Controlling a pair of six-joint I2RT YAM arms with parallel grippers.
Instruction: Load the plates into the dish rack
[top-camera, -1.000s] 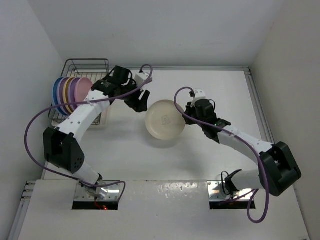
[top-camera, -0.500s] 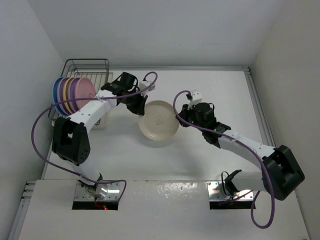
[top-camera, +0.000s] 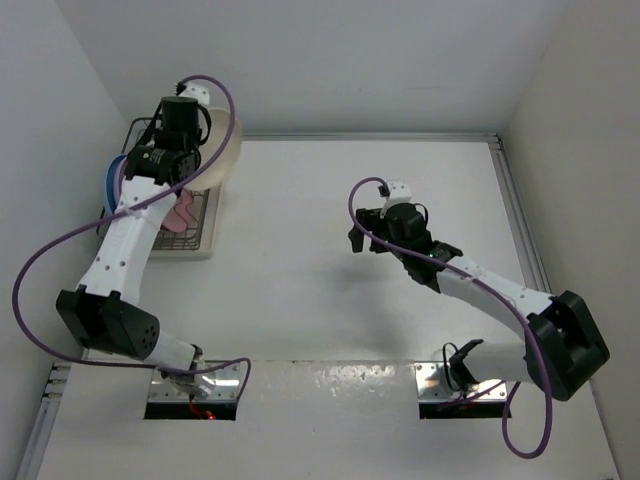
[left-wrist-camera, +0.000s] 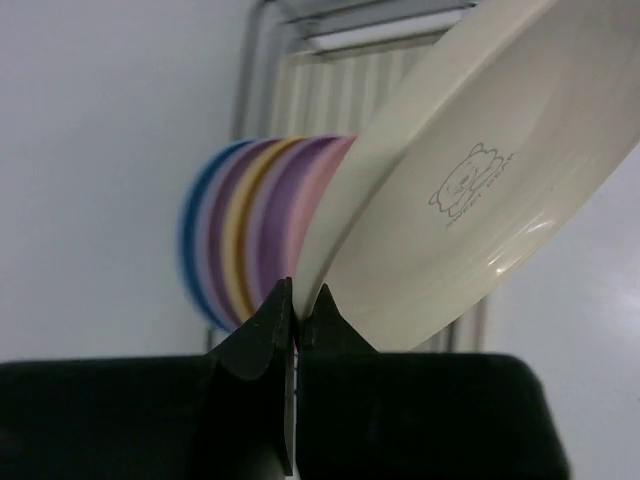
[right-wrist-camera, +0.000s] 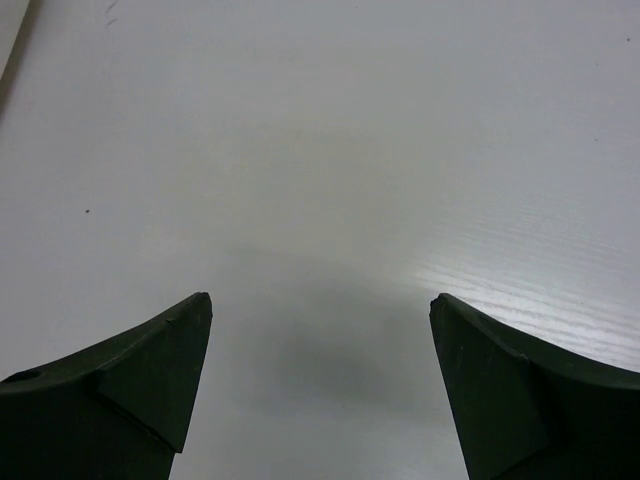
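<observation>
My left gripper holds the cream plate and should next lower it and draw it back to stand in the open rack (top-camera: 200, 240) beside the pink plate at the row's end.
My left gripper (left-wrist-camera: 298, 305) is shut on the rim of the cream plate (left-wrist-camera: 480, 180), which has a small bear mark. It holds that plate tilted in the air above the dish rack (top-camera: 200, 240) at the table's far left. In the left wrist view, blue, purple, yellow-orange, purple and pink plates (left-wrist-camera: 250, 240) stand on edge in a row just behind the cream plate. From above, the cream plate (top-camera: 218, 150) and my left arm hide most of them. My right gripper (right-wrist-camera: 320, 310) hangs open over bare table (right-wrist-camera: 320, 120), holding nothing.
The rack's wire rim (left-wrist-camera: 330, 30) runs close to the left wall (top-camera: 50, 150). The back wall (top-camera: 350, 60) lies just beyond it. My right gripper (top-camera: 364, 238) sits mid-table, with white tabletop (top-camera: 300, 280) between the two arms.
The right gripper opened and let go of the cream plate. The left gripper shut on its rim and carried it from mid-table up and left over the rack.
</observation>
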